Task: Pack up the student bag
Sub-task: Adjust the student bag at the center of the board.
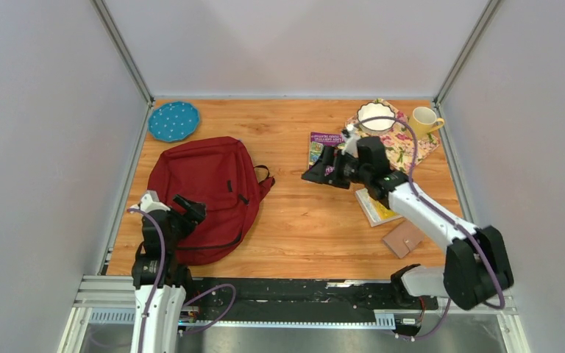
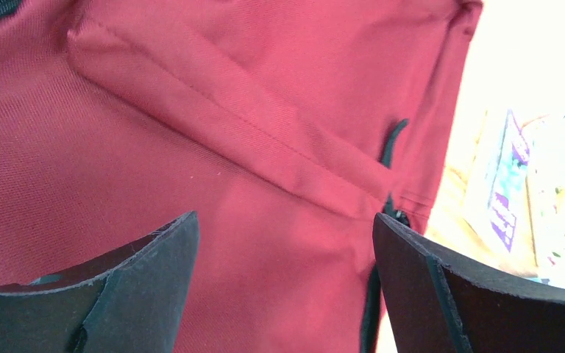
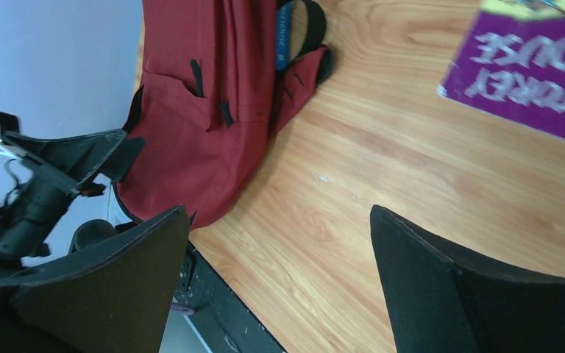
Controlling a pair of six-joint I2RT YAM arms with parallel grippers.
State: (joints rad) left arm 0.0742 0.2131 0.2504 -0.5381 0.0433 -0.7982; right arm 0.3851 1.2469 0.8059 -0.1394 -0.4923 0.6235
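Note:
The bag's fold (image 1: 253, 187) (image 3: 254, 95) stands raised by the black strap, below my right gripper and to its left in the top view. I should reach across and down there next.
The dark red student bag (image 1: 206, 195) lies flat on the left of the wooden table, closed, black straps to its right. My left gripper (image 1: 190, 209) hovers open over its near left part; in the left wrist view red fabric (image 2: 265, 147) fills the frame between the spread fingers (image 2: 147, 287), with a black zipper (image 2: 391, 143) at right. My right gripper (image 1: 316, 170) is open and empty over the table, next to a purple book (image 1: 322, 147). The right wrist view shows the bag (image 3: 206, 110) and the book's purple cover (image 3: 530, 73).
A teal dotted plate (image 1: 173, 121) lies at the back left. A white bowl (image 1: 376, 116) and a yellow mug (image 1: 424, 121) stand on a floral cloth (image 1: 404, 143) at the back right. A yellow book (image 1: 375, 209) and a tan wallet (image 1: 403, 239) lie under the right arm.

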